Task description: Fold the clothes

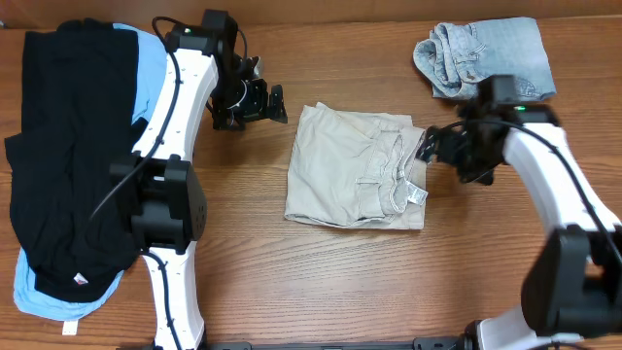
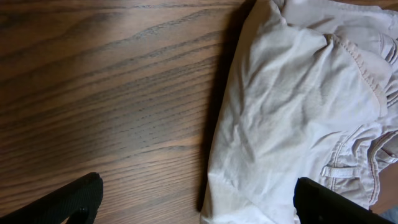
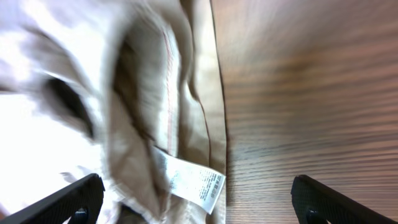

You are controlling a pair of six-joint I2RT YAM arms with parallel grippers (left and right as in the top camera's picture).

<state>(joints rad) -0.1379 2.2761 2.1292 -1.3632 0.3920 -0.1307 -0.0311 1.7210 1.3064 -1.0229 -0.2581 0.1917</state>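
Note:
My right gripper moves down next and to the left in the overhead view, onto the bunched cloth beside the label, where raised folds stand up.
The pale beige shorts lie folded at the table's centre, with a small white label at their right edge. My left gripper is open, just up and left of the shorts; its view shows the shorts' left edge between the fingertips. My right gripper is open at the shorts' right edge; its view shows the waistband and label. A pile of black garments lies on a sky-blue one at the left.
A crumpled light-blue denim garment lies at the back right. The left arm's base stands beside the black pile. The wooden table shows bare in front of the shorts.

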